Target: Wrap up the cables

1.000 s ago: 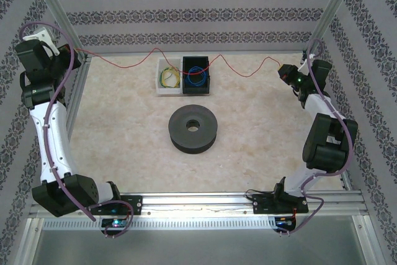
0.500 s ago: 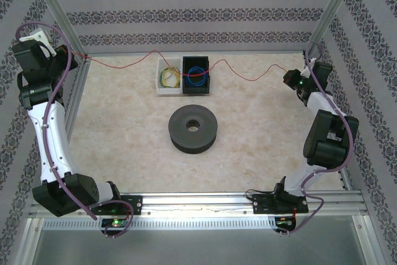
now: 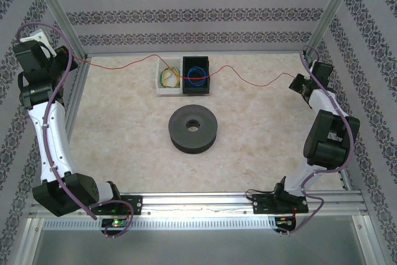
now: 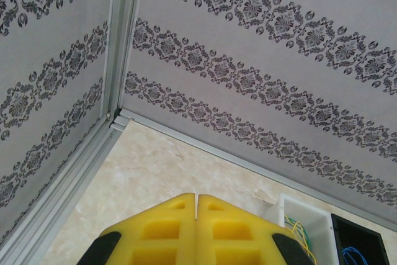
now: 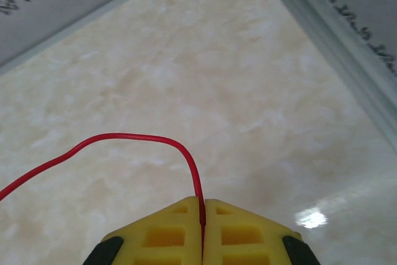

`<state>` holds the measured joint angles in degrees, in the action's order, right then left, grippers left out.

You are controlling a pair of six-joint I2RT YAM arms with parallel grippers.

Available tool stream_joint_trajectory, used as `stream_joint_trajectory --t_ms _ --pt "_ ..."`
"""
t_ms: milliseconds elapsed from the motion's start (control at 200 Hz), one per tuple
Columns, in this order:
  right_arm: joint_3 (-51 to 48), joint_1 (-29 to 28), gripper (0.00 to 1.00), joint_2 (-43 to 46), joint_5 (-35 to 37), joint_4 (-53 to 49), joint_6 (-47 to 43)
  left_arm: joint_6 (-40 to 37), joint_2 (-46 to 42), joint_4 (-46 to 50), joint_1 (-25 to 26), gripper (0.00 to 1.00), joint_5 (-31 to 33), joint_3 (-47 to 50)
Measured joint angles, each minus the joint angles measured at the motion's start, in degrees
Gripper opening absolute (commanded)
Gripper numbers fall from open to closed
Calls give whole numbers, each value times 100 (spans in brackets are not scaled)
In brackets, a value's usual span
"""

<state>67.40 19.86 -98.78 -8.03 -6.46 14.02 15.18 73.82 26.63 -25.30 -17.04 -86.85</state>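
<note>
The red wire hangs over the black bin across the table, so the right gripper needs to move from the wall toward the black bin next and release.
The cable is one thin red wire (image 3: 124, 64) hanging in the air across the back of the table, over the two bins. Its left end runs to my left gripper (image 3: 73, 58), raised at the back left corner. In the left wrist view that gripper (image 4: 196, 195) has its yellow jaws pressed together, and the wire cannot be seen between them. The right end runs to my right gripper (image 3: 295, 82) near the right wall. My right gripper (image 5: 202, 200) is shut on the red wire (image 5: 124, 136), which curves up out of the jaws and off to the left.
A black spool (image 3: 193, 128) with a centre hole lies mid-table. Behind it stand a white bin (image 3: 157, 82) holding a yellow-green coil and a black bin (image 3: 196, 59) holding a blue coil. Metal frame posts and patterned walls enclose the table.
My right gripper has moved right and slightly nearer, toward the wall. The red wire has been drawn straighter, with fewer waves. The left gripper barely moved.
</note>
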Motion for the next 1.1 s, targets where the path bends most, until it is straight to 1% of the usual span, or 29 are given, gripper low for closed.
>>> stream_joint_trajectory --t_ms 390,480,545,610,645,774,904,1004,1099 --pt "35 -52 0 0 1882 -387 -651 -20 0 2 0 0 22 0" --pt "35 -136 0 0 2194 -389 -800 -22 0 2 0 0 22 0" --pt "35 -177 0 0 2275 -385 -863 -22 0 0 0 0 22 0" --pt "7 -199 0 7 2203 -304 -890 -22 0 2 0 0 22 0" --pt "-70 -201 0 48 2052 -186 -887 -22 0 0 0 0 17 4" --pt "-527 -328 0 372 1246 229 -813 -11 -52 -37 0 0 -42 199" --pt "-627 -684 0 527 535 511 -688 37 -175 -98 17 0 -107 599" --pt "-525 -979 0 446 341 581 -610 70 -310 -190 122 0 -85 951" --pt "-199 -1113 0 129 372 573 -387 74 -439 -240 358 0 -37 1231"
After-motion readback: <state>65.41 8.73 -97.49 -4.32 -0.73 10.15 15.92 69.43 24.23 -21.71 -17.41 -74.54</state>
